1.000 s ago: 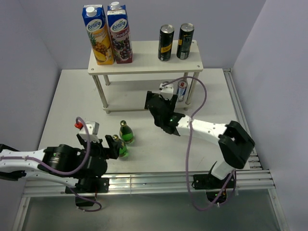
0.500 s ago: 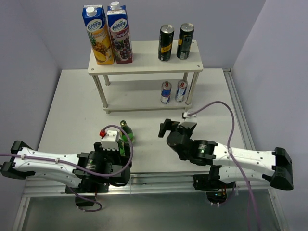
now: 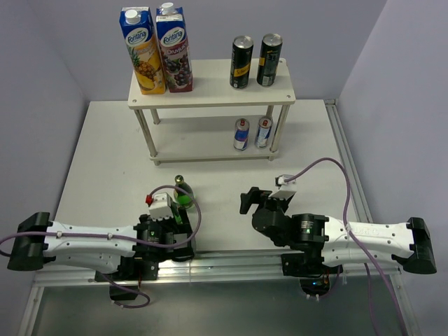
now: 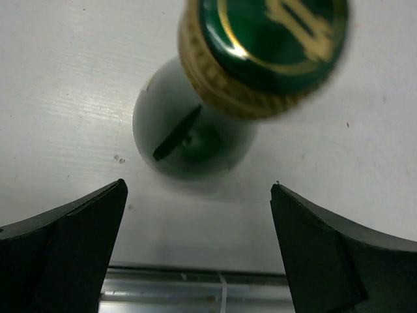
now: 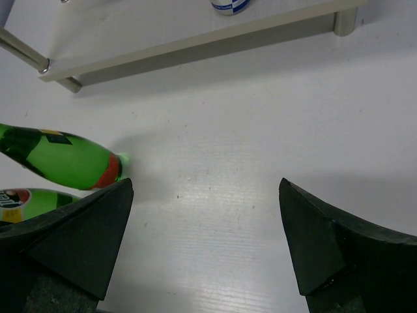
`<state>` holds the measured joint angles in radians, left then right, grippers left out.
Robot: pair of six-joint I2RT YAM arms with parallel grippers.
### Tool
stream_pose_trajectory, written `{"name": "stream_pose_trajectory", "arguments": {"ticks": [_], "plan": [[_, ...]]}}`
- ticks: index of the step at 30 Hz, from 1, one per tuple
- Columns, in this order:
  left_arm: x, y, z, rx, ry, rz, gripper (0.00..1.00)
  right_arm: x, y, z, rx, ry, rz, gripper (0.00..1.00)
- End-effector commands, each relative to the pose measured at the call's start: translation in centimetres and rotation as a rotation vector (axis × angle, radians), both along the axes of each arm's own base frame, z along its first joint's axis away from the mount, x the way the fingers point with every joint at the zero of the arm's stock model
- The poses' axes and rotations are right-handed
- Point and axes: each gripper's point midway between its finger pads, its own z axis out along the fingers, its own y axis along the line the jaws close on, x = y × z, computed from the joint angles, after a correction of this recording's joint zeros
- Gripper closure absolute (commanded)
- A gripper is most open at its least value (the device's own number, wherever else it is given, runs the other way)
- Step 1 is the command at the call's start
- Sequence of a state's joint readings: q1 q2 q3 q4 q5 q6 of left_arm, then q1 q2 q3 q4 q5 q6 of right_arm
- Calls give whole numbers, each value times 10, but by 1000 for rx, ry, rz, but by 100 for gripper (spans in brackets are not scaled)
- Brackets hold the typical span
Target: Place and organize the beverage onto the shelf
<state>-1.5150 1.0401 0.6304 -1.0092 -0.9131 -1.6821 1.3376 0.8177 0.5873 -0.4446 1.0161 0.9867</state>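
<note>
My left gripper will move outward over the bottle's cap (image 4: 270,49) and down around it to close, because the gold-topped bottle (image 4: 189,140) stands just outward of the open fingers.
The white shelf (image 3: 210,98) holds two black-and-yellow cans (image 3: 241,63) on its top board and two silver-blue cans (image 3: 241,134) on its lower board. One green bottle (image 3: 183,193) stands upright on the table. My left gripper (image 3: 175,227) hovers open beside it and hides the second bottle in the top view. In the left wrist view the gripper (image 4: 199,184) is open, and a gold-topped green bottle (image 4: 189,140) stands just beyond its fingertips. My right gripper (image 3: 247,199) is open and empty; its wrist view (image 5: 207,182) shows both bottles (image 5: 65,160) at the left.
Two tall blue-topped juice cartons (image 3: 155,50) stand on the shelf's top board at the left. A metal rail (image 3: 231,259) runs along the table's near edge, close under my left gripper. The shelf's lower board (image 5: 195,49) lies ahead of my right gripper.
My right gripper has pulled back towards the near edge. My left gripper has come down, over the nearer green bottle.
</note>
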Motion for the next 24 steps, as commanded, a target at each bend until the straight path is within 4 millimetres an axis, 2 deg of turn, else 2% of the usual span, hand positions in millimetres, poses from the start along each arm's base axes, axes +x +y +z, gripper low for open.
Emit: {"name": "stream_pose_trajectory", "arguments": {"ticks": [1, 3, 5, 7, 8, 12, 16, 20, 24], "plan": [[23, -9, -4, -56, -51, 50, 1, 1, -5, 0, 24, -21, -36, 0], [38, -14, -1, -92, -72, 64, 1, 1, -7, -1, 21, -18, -36, 0], [52, -6, 0, -64, -94, 88, 1, 0, -9, -1, 26, -17, -38, 0], [62, -10, 3, -52, -108, 83, 1, -1, -13, -2, 28, -18, -40, 0], [70, -6, 3, -46, -110, 113, 1, -1, -13, -2, 33, -17, -39, 0], [87, -9, 2, -23, -117, 134, 1, -2, -21, -1, 42, -22, -47, 0], [92, -12, -11, 6, -90, 131, 1, -3, -26, 0, 49, -23, -50, 0], [90, -13, -25, 3, -69, 123, 1, -4, -32, -1, 48, -23, -56, 0], [91, -13, -32, 2, -79, 130, 2, -4, -34, -3, 48, -24, -57, 0]]}}
